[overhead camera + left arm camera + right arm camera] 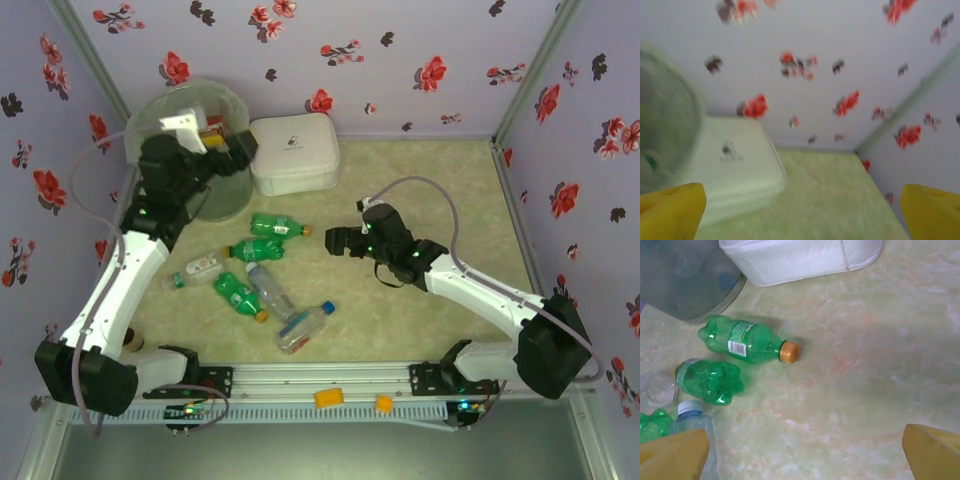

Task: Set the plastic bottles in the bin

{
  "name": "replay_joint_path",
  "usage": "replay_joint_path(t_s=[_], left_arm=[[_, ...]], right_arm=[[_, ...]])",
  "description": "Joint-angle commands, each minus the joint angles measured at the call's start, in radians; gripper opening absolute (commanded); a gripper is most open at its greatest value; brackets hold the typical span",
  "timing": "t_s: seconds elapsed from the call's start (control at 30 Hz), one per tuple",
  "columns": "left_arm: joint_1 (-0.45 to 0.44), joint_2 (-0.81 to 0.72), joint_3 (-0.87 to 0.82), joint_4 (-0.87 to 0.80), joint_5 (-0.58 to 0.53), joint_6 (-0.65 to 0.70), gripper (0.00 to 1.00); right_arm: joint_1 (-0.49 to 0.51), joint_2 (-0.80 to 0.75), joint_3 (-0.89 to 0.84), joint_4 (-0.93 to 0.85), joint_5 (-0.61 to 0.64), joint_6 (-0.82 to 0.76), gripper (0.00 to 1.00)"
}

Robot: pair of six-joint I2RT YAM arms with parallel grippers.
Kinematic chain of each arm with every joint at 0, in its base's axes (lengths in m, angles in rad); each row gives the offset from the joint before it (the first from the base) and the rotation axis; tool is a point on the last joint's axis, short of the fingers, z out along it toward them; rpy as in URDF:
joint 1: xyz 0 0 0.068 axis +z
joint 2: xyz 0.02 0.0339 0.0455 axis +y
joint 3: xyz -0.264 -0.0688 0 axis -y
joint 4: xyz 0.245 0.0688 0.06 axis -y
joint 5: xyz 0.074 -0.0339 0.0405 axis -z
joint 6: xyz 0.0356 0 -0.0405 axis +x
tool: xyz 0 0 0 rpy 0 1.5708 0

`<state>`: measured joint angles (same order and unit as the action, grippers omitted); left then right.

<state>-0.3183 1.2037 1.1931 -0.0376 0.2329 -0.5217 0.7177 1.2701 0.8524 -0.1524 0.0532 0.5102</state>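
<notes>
The left gripper next needs to swing back from the bin's rim and go down, tipping downward, onto the blue-capped clear bottle's shoulder (317, 315), because that bottle is outside the bin.
Several plastic bottles lie on the table left of centre: a green one with an orange cap (277, 226) (745, 342), a second green one (255, 250) (707, 381), a third green one (240, 296), a clear one with a red label (200, 270), a clear one (270, 290) (692, 425) and a clear one with a blue cap (303, 328). The bin (190, 125) (662, 125) stands at the back left. My left gripper (238, 148) (802, 220) hangs at the bin's right rim, open and empty. Right of the bottles, my right gripper (335, 240) (802, 460) is open and empty.
A white rounded square box (293, 152) (735, 165) (800, 257) stands just right of the bin against the back wall. Flowered walls close the table on three sides. Two small yellow blocks (330, 397) rest on the front rail.
</notes>
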Motion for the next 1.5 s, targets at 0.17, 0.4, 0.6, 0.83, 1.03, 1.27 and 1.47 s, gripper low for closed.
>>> replay_joint_path(t_s=[0.17, 0.4, 0.6, 0.83, 1.03, 1.27, 1.47], left_arm=[[-0.255, 0.005, -0.149, -0.193, -0.035, 0.174, 1.0], [-0.448, 0.048, -0.193, -0.343, -0.061, 0.191, 1.0], [-0.625, 0.137, -0.204, -0.483, -0.124, 0.215, 1.0], [-0.721, 0.219, -0.228, -0.556, -0.12, 0.201, 0.98], [-0.763, 0.296, -0.224, -0.605, -0.157, 0.231, 0.95], [-0.771, 0.402, -0.22, -0.59, -0.193, 0.259, 0.9], [-0.786, 0.468, -0.208, -0.596, -0.207, 0.282, 0.86]], right_arm=[[-0.07, 0.012, 0.024, -0.038, 0.021, 0.046, 1.0], [-0.138, 0.007, -0.026, 0.0, -0.036, 0.075, 1.0], [-0.194, 0.005, -0.064, 0.018, -0.085, 0.09, 1.0], [-0.24, 0.003, -0.082, 0.014, -0.104, 0.089, 1.0], [-0.25, 0.007, -0.094, 0.028, -0.121, 0.096, 1.0], [-0.252, 0.005, -0.107, 0.04, -0.136, 0.107, 1.0], [-0.255, -0.001, -0.116, 0.039, -0.132, 0.11, 1.0]])
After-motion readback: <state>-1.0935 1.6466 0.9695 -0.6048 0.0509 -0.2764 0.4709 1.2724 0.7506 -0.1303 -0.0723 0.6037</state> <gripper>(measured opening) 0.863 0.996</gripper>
